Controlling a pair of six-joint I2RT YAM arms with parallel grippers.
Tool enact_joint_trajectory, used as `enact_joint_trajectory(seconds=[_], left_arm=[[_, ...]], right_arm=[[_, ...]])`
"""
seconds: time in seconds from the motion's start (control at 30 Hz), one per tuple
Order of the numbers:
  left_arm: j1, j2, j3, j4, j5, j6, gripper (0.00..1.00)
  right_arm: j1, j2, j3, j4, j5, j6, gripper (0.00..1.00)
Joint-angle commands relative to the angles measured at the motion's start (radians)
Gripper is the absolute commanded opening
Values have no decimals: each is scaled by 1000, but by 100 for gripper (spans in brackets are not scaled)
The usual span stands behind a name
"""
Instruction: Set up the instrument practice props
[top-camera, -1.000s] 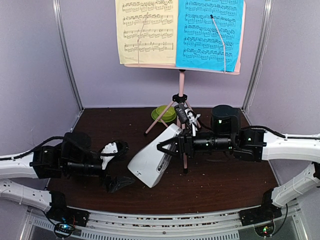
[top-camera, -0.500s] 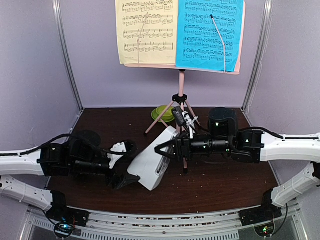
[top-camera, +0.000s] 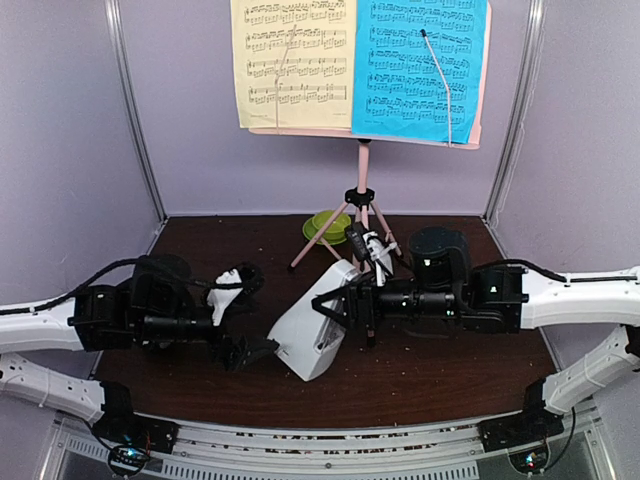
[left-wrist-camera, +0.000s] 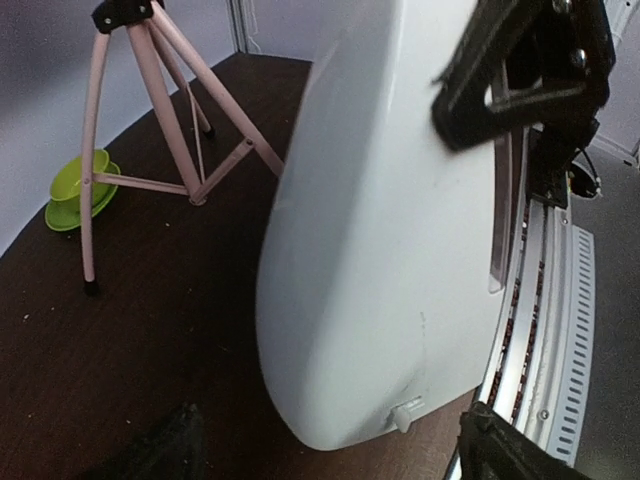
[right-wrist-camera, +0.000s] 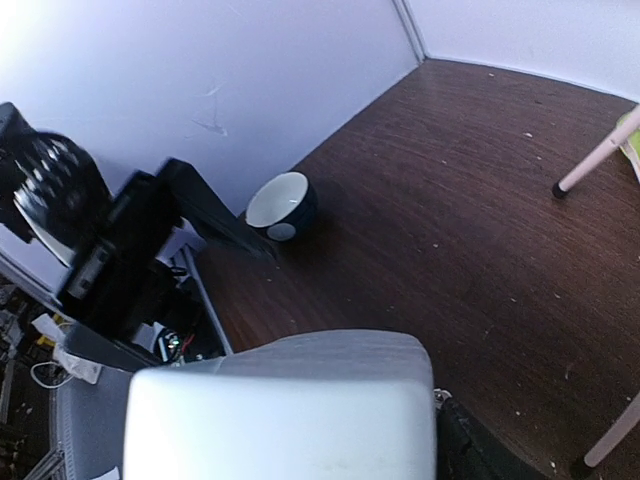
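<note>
My right gripper is above open tabletop that lies to the left in the top view, so it needs to turn and lower toward that spot next and release the metronome upright.
The pink music stand stands at the back on tripod legs. It carries a yellow page and a blue page. The white-grey metronome leans tilted at mid-table. My right gripper is shut on its top end, which fills the bottom of the right wrist view. My left gripper is open at the metronome's base. In the left wrist view the metronome sits between its dark fingertips, with no contact visible.
A green bowl on a saucer sits behind the tripod and also shows in the left wrist view. A small white-and-black bowl sits by the left arm. Purple walls close in the back and sides.
My left gripper has moved right, up to the metronome's base. My right gripper has shifted slightly left and lower with the metronome, which stays tilted.
</note>
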Motion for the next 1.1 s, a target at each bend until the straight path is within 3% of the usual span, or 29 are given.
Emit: enact_joint_trajectory(seconds=[0.0, 0.27, 0.43, 0.7, 0.9, 1.0, 1.07], left_arm=[[42, -74, -17, 73, -85, -137, 95], [186, -128, -33, -15, -168, -411, 98], [191, -119, -25, -61, -210, -470, 98], [192, -135, -52, -75, -214, -520, 97], [192, -142, -53, -94, -213, -517, 96], [192, -141, -50, -107, -212, -511, 96], [192, -142, -50, -113, -212, -512, 96]], right_arm=[[68, 39, 85, -25, 310, 64, 0], [202, 279, 289, -250, 690, 248, 0], [253, 441, 460, -467, 864, 384, 0], [281, 664, 731, -803, 1055, 650, 17], [288, 843, 998, -1118, 1127, 907, 12], [291, 913, 1095, -1248, 1135, 1016, 24], [290, 923, 1097, -1249, 1123, 1048, 41]])
